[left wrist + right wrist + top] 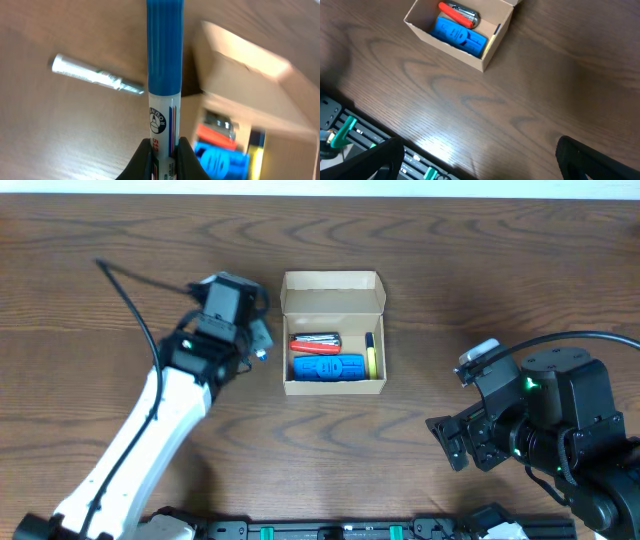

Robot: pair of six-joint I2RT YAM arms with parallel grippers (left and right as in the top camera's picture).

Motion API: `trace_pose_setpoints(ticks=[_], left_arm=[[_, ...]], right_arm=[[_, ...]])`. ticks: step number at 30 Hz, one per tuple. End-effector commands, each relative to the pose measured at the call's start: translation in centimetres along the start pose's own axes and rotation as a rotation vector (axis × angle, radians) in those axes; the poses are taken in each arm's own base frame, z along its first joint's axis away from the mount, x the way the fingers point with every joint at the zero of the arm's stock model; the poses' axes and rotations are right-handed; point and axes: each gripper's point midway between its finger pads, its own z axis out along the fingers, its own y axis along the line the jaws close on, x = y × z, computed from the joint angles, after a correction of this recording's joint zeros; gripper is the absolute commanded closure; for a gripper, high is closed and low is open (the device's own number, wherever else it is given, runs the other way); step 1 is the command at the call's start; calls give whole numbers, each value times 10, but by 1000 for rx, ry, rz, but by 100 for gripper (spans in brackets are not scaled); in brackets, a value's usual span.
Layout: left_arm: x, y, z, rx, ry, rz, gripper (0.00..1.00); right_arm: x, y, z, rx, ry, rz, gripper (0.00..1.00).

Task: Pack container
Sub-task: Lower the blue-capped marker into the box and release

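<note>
The marker turns alongside as my left gripper goes over the red tool and blue item next, then down, since they lie side by side across the box (492,45).
The tan cardboard container (333,288) stands open at the table's middle with its flap lid up at the back. Inside lie a red and silver tool (314,341), a blue ribbed item (328,367) and a yellow item (370,360). My left gripper (252,345) is just left of the box, shut on a white marker with a blue cap (165,60) that points ahead of the jaws (164,150). The box's corner (240,70) shows to the marker's right. My right gripper (480,160) is open and empty, well to the front right of the box (492,45).
A silver pen-like object (95,77) lies on the wooden table left of the box, beyond the held marker. A black rail with green clips (350,132) runs along the table's front edge.
</note>
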Motion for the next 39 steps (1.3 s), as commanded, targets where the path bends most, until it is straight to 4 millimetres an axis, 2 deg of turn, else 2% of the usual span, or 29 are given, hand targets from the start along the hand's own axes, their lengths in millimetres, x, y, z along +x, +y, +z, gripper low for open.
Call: trace_pose_setpoints(ticks=[1,4,5,7,9,12,16,21,24,32,39], left_arm=[[-4,-9,-13,-12,-59,430,95],[8,-25,-15,68,-29,571,94],[15,-36,-17,134,-12,661,94],[34,-59,-22,296,6,948,94],[48,-71,-25,392,-19,1244,94],[54,-77,-23,426,-79,1572,94],[56,-90,-22,451,-169,1805,95],[64,-107,-22,531,-215,1845,94],[74,-111,-14,552,-204,1901,94],[92,-104,29,534,-82,1937,94],[102,-95,49,524,-1,1918,94]], right_arm=[[0,-2,-1,8,-4,19,1],[0,-2,-1,8,-4,19,1],[0,-2,-1,8,-4,19,1],[0,-2,-1,8,-4,19,1],[0,-2,-1,8,-4,19,1],[0,-2,-1,8,-4,19,1],[0,-2,-1,8,-4,19,1],[0,-2,-1,8,-4,19,1],[0,-2,-1,8,-4,19,1],[0,-2,-1,8,-4,19,1],[0,-2,-1,8,-4,19,1]])
